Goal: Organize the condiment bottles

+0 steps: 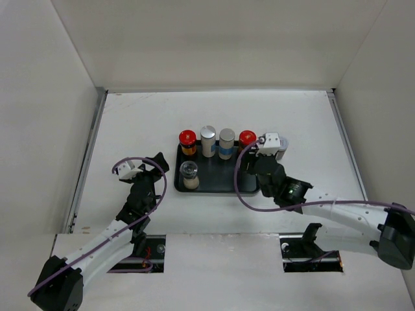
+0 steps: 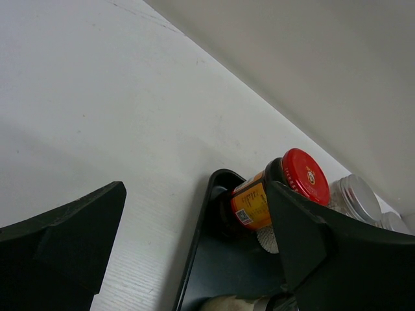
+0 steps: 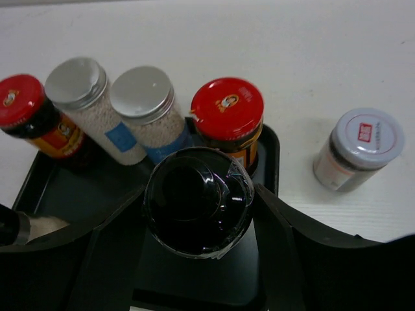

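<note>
My right gripper carries the black-capped bottle down to the tray's bottom in front of the red-capped (image 1: 244,175) jar next, then releases it.
A black tray (image 1: 217,183) holds a back row of condiment bottles: a red-capped jar (image 1: 187,138), a silver-lidded one (image 1: 207,133), a grey-lidded one (image 1: 227,136) and a second red-capped jar (image 1: 247,137). A clear-topped shaker (image 1: 189,172) stands at the tray's front left. My right gripper (image 3: 199,194) is shut on a black-capped bottle (image 3: 198,202) over the tray's right part, just in front of the red-capped jar (image 3: 227,109). A white-lidded jar (image 3: 363,139) stands on the table right of the tray. My left gripper (image 2: 194,253) is open and holds nothing, over the bare table just left of the tray (image 2: 198,253).
White walls close in the table on the left, back and right. The right wrist camera (image 1: 271,144) hangs over the tray's right rim and covers most of the white-lidded jar from above. Both arm bases sit at the near edge.
</note>
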Tool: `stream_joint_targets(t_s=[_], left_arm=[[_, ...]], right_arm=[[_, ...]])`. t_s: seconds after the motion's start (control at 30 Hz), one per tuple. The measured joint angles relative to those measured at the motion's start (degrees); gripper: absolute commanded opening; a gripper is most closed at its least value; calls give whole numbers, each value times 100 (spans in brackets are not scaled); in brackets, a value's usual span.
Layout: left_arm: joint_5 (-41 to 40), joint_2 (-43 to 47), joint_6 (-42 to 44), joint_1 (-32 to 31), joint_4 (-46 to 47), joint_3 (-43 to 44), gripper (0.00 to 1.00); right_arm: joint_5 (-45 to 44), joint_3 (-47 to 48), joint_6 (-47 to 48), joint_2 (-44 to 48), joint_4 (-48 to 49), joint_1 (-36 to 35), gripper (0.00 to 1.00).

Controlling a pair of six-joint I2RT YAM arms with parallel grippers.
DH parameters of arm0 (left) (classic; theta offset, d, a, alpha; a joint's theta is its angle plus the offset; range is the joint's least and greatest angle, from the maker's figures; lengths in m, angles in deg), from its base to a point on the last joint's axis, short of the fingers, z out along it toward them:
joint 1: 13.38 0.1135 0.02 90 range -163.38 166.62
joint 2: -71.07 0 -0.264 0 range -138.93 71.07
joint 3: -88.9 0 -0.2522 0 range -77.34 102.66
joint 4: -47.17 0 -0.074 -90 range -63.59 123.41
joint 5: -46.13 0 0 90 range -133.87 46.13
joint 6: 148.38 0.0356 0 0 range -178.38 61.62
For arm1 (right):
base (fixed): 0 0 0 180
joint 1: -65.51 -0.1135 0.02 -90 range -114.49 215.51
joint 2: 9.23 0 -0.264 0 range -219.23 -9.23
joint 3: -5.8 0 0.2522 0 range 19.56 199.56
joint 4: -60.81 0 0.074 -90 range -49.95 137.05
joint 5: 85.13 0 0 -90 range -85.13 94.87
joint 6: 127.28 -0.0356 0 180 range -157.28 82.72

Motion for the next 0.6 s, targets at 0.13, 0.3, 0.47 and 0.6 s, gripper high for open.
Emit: stream_joint_targets(t_s=[0.13, 0.3, 0.47, 0.6], left_arm=[[2, -2, -4, 7, -2, 0, 99], [0, 42, -11, 11, 0, 0, 100], [0, 55, -11, 11, 2, 0, 100], [2, 22, -11, 11, 37, 0, 100]], right_arm=[[188, -138, -236, -411, 46, -46, 59], [389, -393, -483, -686, 72, -44, 60], [455, -466, -647, -920, 90, -46, 72], [472, -516, -791, -927, 221, -46, 93]])
